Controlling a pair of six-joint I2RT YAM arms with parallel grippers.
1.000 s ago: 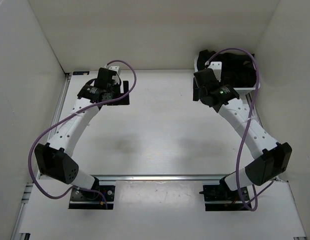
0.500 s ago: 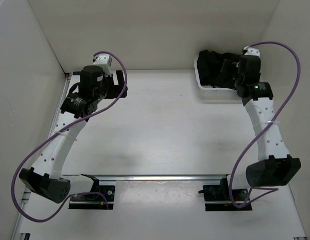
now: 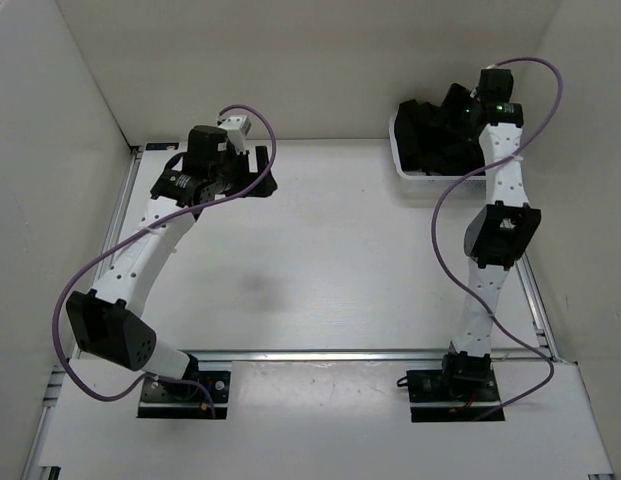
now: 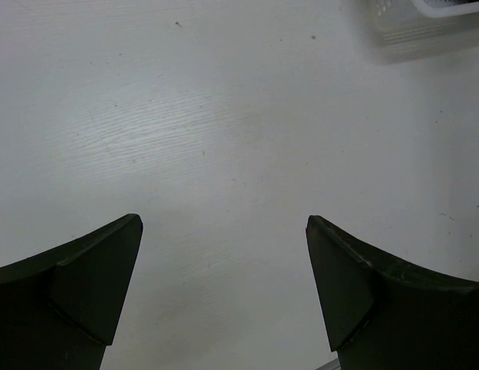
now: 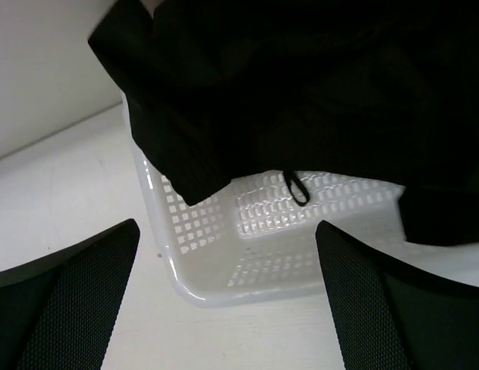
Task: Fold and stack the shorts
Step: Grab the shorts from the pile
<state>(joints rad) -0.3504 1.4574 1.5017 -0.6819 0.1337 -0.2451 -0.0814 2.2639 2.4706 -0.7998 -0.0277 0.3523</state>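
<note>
My right gripper moves down and left in the top view onto the shorts' narrow end (image 3: 410,162) (image 5: 197,180) by the basket's side next, as it juts clear of the pile.
The black shorts (image 3: 430,138) lie crumpled in a white mesh basket (image 3: 418,177) at the table's far right corner. In the right wrist view the shorts (image 5: 301,85) hang over the basket's wall (image 5: 247,254), with a thin drawstring loop (image 5: 298,189) dangling. My right gripper (image 3: 458,103) is open and empty, raised above the basket; in its own view (image 5: 227,301) the jaws stand wide apart, clear of the cloth. My left gripper (image 3: 256,172) is open and empty over bare table at the far left; in its own view (image 4: 224,293) nothing is between the jaws.
White walls close the table at the back and both sides. The basket's corner (image 4: 409,31) shows at the top right of the left wrist view. Purple cables loop off both arms. A metal rail (image 3: 320,353) runs along the near edge.
My right arm has risen and swung back from in front of the basket to above its far right side. My left gripper has shifted slightly right along the back of the table.
</note>
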